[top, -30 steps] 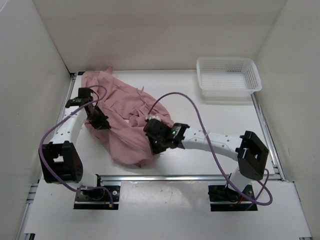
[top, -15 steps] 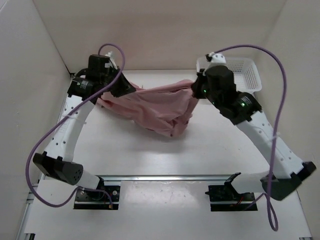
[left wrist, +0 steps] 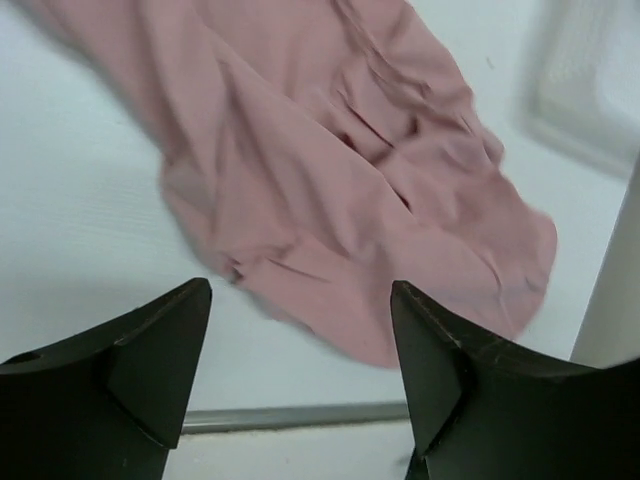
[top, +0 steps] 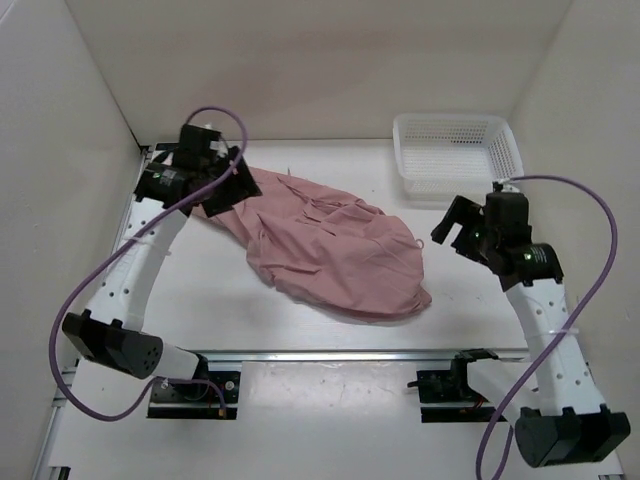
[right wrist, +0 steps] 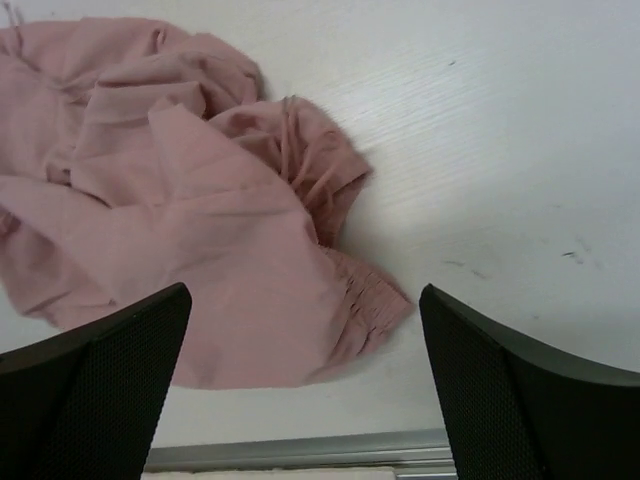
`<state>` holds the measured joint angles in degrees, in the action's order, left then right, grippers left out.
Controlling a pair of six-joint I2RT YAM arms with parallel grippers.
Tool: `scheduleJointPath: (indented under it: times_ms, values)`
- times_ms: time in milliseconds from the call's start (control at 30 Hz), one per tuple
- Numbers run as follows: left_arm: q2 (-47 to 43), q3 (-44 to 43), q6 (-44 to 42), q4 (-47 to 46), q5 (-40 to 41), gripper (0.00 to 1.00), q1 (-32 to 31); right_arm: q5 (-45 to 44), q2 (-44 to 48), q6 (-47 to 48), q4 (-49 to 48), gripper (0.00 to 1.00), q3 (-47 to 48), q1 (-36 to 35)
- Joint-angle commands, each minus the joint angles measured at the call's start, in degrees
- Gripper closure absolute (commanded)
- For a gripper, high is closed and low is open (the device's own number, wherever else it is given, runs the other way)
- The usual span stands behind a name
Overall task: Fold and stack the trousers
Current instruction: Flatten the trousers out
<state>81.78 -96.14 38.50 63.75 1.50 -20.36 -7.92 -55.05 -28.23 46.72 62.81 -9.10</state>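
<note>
Next I should lower my right gripper and draw it back onto the near corner of the elastic waistband [top: 424, 299] [right wrist: 386, 308] to close, since that corner juts out over bare tabletop.
The dusty-pink trousers [top: 335, 255] lie crumpled flat on the white table, running from the back left toward the front middle. My left gripper [top: 228, 188] hovers over their back-left end, jaws open and empty. In the left wrist view the trousers [left wrist: 340, 170] spread out beyond the open left gripper [left wrist: 300, 288]. My right gripper [top: 452, 222] hangs open just right of the cloth, apart from it. The right wrist view shows the gathered waist of the trousers [right wrist: 365, 300] below the open right gripper [right wrist: 305, 292], with nothing between the fingers.
A white mesh basket [top: 405, 160] stands at the back right, seen blurred as the basket [left wrist: 590, 90] in the left wrist view. White walls close in three sides. A metal rail [top: 330, 353] runs along the table's near edge.
Both grippers have opened and let go of the trousers, which dropped from being stretched in the air onto the table. The right arm swung up and to the right.
</note>
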Motion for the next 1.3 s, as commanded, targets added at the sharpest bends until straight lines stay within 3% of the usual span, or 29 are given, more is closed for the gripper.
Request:
scheduleJointPath:
  times_ms: [0, 67, 167, 333, 533, 800, 867, 933, 1000, 1033, 1067, 1133, 1200, 1233, 1267]
  values:
    - [-2.1, 4.5, -4.0, 0.6, 0.6, 0.16, 9.7, 18.9, 2.4, -2.9, -3.5, 0.00, -8.3, 4.2]
    - [-2.1, 12.4, -5.3, -2.9, -7.9, 0.09, 18.5, 24.4, 4.1, -5.0, -5.5, 0.00, -13.4, 6.9]
    - [0.1, 18.9, -6.5, -7.6, -15.4, 0.00, 24.2, 30.6, 5.8, -7.4, -7.7, 0.00, -21.2, 9.4]
    - [9.5, 15.4, -6.5, -8.3, -11.6, 0.00, 22.2, 32.3, 7.0, -10.5, -9.4, 0.03, -28.8, 13.8]
    - [19.1, 8.9, -7.2, -8.8, -10.0, 0.09, 22.2, 41.6, 6.4, -12.9, -15.8, 0.16, -39.3, 24.1]
    - [29.1, 2.5, -7.2, -9.3, -12.0, 0.02, 22.2, 41.1, 0.2, -10.4, -19.9, 0.12, -38.9, 24.1]
    - [31.2, 1.4, -7.2, -9.3, -12.0, 0.03, 22.2, 41.1, -2.8, -10.4, -23.2, 0.16, -38.9, 24.1]
    - [33.1, -0.4, -7.2, -9.3, -12.7, 0.08, 22.2, 41.8, -5.7, -10.4, -27.8, 0.29, -39.4, 24.1]
    - [33.6, -2.1, -7.8, -9.3, -13.2, 0.20, 22.2, 43.4, -8.0, -12.6, -31.7, 0.37, -40.0, 24.1]
    - [34.3, -2.1, -7.8, -8.8, -13.2, 0.28, 22.2, 43.4, -10.1, -13.3, -35.0, 0.47, -40.0, 23.2]
    - [34.3, -2.9, -8.3, -8.8, -13.2, 0.50, 22.2, 42.6, -11.2, -14.0, -35.8, 0.54, -40.0, 22.5]
    - [34.3, -4.3, -8.4, -8.3, -14.0, 0.72, 22.2, 41.0, -13.3, -14.0, -38.9, 0.79, -38.1, 20.3]
    - [34.9, -7.5, -9.0, -7.0, -14.5, 0.90, 22.2, 39.1, -14.6, -14.7, -38.9, 0.91, -34.4, 19.1]
    - [35.6, -9.0, -9.0, -5.0, -14.5, 0.90, 22.7, 38.3, -14.7, -13.7, -36.8, 1.00, -32.4, 19.1]
    - [35.6, -10.3, -9.0, -4.3, -14.5, 0.90, 22.7, 37.6, -15.4, -12.4, -35.2, 1.00, -30.0, 19.1]
